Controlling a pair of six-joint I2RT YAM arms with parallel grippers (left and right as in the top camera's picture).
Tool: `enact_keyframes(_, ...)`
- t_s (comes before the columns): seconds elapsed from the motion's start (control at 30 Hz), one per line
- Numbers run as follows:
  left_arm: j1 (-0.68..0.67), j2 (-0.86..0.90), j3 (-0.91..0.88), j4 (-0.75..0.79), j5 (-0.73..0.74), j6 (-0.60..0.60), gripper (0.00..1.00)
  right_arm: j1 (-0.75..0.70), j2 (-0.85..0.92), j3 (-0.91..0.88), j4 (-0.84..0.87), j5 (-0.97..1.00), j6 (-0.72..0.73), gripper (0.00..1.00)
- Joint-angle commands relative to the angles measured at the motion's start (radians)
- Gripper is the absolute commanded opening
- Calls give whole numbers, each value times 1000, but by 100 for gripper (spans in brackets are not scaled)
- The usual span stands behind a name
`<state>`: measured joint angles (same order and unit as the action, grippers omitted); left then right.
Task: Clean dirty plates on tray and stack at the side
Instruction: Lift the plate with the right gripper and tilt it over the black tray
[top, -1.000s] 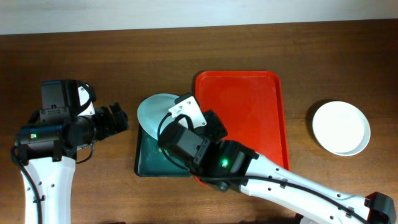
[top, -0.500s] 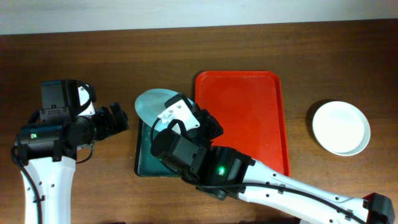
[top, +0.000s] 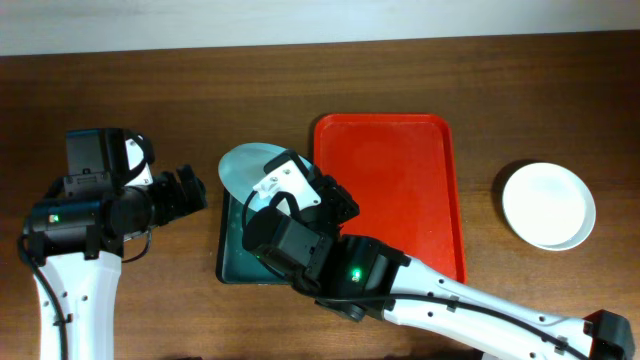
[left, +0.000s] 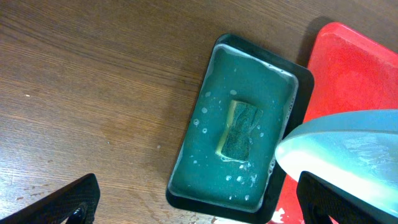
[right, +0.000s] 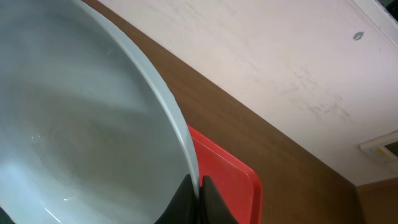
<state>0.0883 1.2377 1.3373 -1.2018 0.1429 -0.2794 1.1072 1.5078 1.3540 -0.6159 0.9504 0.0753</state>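
Observation:
My right gripper carries the plate past the red tray (top: 400, 180) and down to release it next, since the white plate stack (top: 548, 205) sits to its right in the overhead view.
My right gripper (right: 200, 190) is shut on the rim of a pale-blue plate (right: 81, 124) and holds it tilted above the green tray. The plate shows overhead (top: 245, 163) past the arm, and in the left wrist view (left: 348, 146). The red tray (top: 400, 180) lies flat with nothing on it. A white plate stack (top: 548, 205) sits on the table to its right. My left gripper (top: 190, 190) is open and empty, left of the green tray; its fingertips show in the left wrist view (left: 199, 205).
A dark green tray (left: 242, 118) with soapy water holds a sponge (left: 238, 129); overhead it lies (top: 232, 255) between the arms, partly under my right arm. A pale wall (right: 280, 56) borders the table's far edge.
My right arm rose a little with the plate, staying over the green tray, then held still. The left arm has not moved.

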Motion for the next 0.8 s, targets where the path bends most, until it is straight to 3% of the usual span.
enact_keyframes(0.0,6,-8,6,-1,8,8,99,5,-25,23,3,31,6,4)
enact_keyframes(0.67,6,-8,6,-1,8,8,100,5,-25,23,2,30,8,4)
enact_keyframes(0.7,6,-8,6,-1,7,8,99,5,-25,23,-2,27,21,4)
enact_keyframes(0.77,6,-8,6,-1,7,8,99,-7,-24,23,-57,12,203,4)
